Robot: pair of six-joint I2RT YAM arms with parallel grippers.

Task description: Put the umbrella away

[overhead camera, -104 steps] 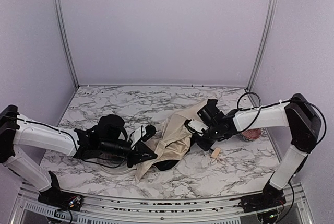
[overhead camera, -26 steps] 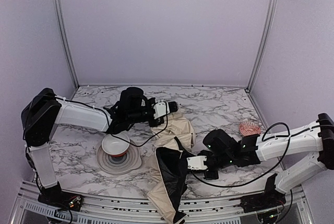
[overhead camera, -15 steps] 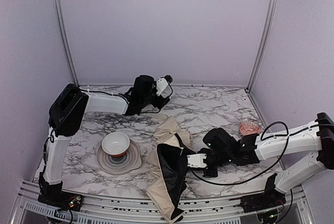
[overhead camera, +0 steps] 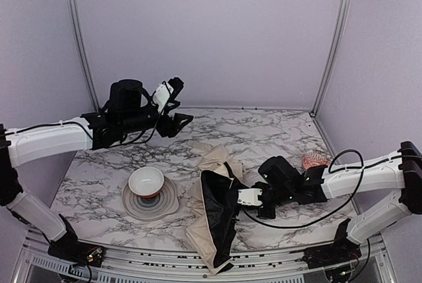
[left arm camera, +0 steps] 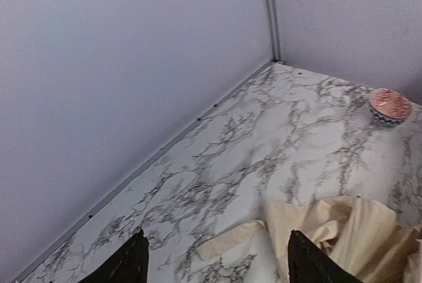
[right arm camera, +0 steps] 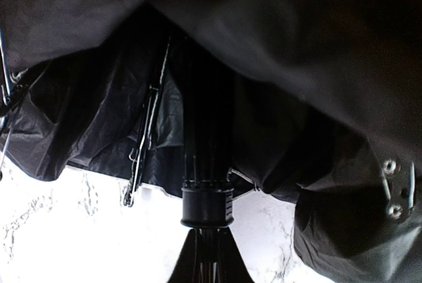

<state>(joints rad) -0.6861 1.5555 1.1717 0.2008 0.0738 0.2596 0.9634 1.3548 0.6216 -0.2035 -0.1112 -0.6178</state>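
My right gripper should next move the umbrella's thin shaft (right arm camera: 204, 131) to the left in the top view and let go of it, because the black lining lies there.
The umbrella (overhead camera: 216, 205) lies half collapsed on the marble in the middle, its cream fabric (overhead camera: 215, 159) bunched toward the back and its black lining (right arm camera: 297, 65) facing up. My right gripper (overhead camera: 249, 198) is shut low on its thin black shaft (right arm camera: 204, 131), just below the runner collar (right arm camera: 207, 207); in the right wrist view the right gripper (right arm camera: 208, 260) has the canopy hanging over it. My left gripper (overhead camera: 179, 122) hangs open and empty above the back left of the table. In the left wrist view the left gripper (left arm camera: 216, 238) looks down on a cream flap (left arm camera: 330, 230).
A white bowl (overhead camera: 146, 181) stands on a grey plate (overhead camera: 165, 205) to the left of the umbrella. A small pink patterned bowl (overhead camera: 315, 161) sits at the right, also in the left wrist view (left arm camera: 389, 105). Purple walls close the back and sides.
My left gripper opened, let go of the cream fabric and swung up and back to the left. The freed canopy settled lower. The right gripper kept its hold on the shaft.
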